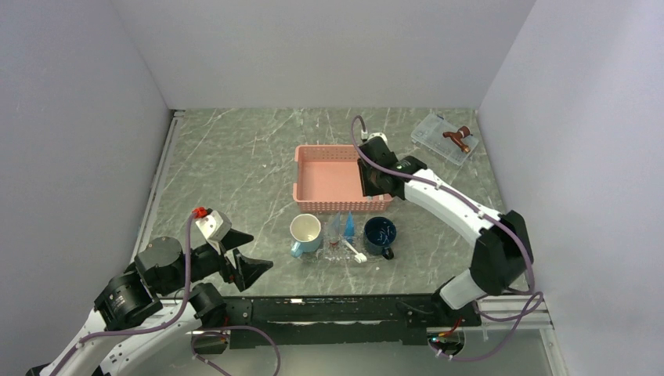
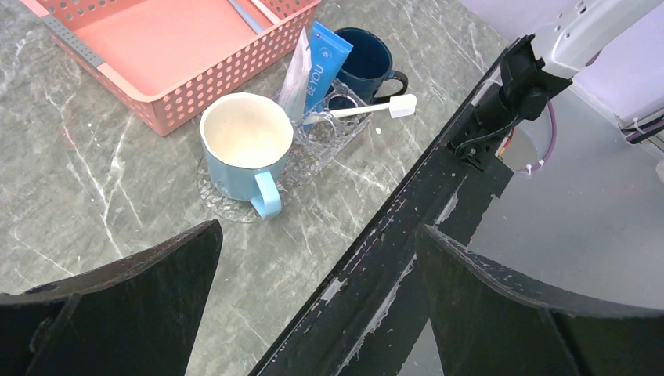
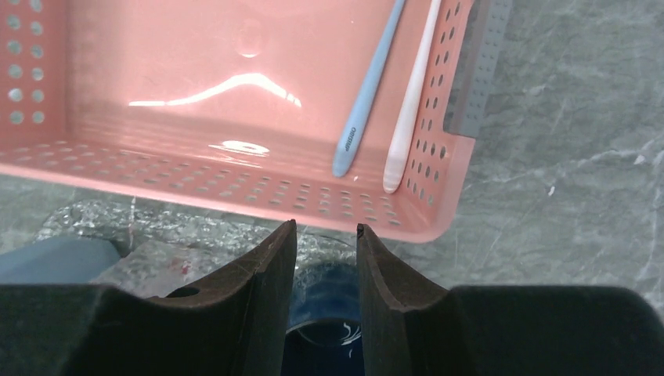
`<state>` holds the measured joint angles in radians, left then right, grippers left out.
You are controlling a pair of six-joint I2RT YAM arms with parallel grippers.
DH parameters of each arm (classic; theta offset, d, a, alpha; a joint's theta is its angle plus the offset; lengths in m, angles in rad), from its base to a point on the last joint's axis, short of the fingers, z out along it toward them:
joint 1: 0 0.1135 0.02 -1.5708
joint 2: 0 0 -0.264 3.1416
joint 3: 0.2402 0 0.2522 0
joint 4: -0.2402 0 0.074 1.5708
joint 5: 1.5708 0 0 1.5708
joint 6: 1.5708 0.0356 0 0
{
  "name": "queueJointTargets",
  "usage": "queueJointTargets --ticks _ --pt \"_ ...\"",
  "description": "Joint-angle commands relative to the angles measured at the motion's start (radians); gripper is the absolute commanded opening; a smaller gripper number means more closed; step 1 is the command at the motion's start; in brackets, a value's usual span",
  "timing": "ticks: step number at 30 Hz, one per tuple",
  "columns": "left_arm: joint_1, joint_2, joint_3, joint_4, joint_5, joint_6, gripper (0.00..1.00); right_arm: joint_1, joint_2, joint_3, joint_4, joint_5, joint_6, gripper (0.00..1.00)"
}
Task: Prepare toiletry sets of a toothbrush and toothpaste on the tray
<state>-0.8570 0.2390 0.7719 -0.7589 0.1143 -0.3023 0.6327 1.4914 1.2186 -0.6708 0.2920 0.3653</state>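
Note:
The blue toothbrush lies farther from the basket's side than the white one. My right gripper moves down into the basket (image 1: 313,205) onto the blue toothbrush's handle next.
The clear tray (image 1: 368,257) lies in front of the pink basket (image 1: 313,205). On it are two toothpaste tubes (image 1: 349,227) leaning upright and a whitish toothbrush (image 1: 354,251) lying flat. In the left wrist view the blue tube (image 2: 322,63) and the toothbrush (image 2: 368,108) show on the tray (image 2: 223,205). Two more toothbrushes, one blue (image 3: 368,86) and one white (image 3: 411,102), lie in the basket (image 3: 196,55) at its right wall. My right gripper (image 3: 325,231) hovers over the basket's near right corner, jaws slightly apart and empty. My left gripper (image 2: 319,229) is wide open and empty near the table's front edge.
A light blue mug (image 1: 305,233) stands on the tray's left end and a dark blue mug (image 1: 380,235) on its right end. A small clear box (image 1: 438,137) with a brown object lies at the back right. The black front rail (image 2: 391,235) runs under my left gripper.

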Motion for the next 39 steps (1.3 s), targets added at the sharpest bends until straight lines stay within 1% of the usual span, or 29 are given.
queueJointTargets --ticks 1,11,16,25,37,39 --pt "0.002 -0.011 -0.008 0.047 -0.008 -0.007 1.0 -0.037 0.075 0.063 0.049 -0.047 -0.019 0.36" --pt "0.002 -0.012 -0.009 0.049 -0.006 -0.005 0.99 -0.105 0.294 0.185 0.043 -0.047 -0.007 0.38" --pt "0.003 -0.018 -0.01 0.05 -0.004 -0.004 1.0 -0.136 0.37 0.206 0.05 -0.059 -0.003 0.38" --pt "0.003 -0.018 -0.011 0.053 0.001 -0.002 0.99 -0.194 0.458 0.222 0.086 -0.141 0.003 0.39" --pt "0.014 -0.01 -0.011 0.055 0.004 0.0 1.0 -0.208 0.554 0.239 0.107 -0.168 0.008 0.38" --pt "0.018 -0.007 -0.011 0.055 0.006 0.001 0.99 -0.208 0.561 0.236 0.109 -0.161 0.008 0.36"
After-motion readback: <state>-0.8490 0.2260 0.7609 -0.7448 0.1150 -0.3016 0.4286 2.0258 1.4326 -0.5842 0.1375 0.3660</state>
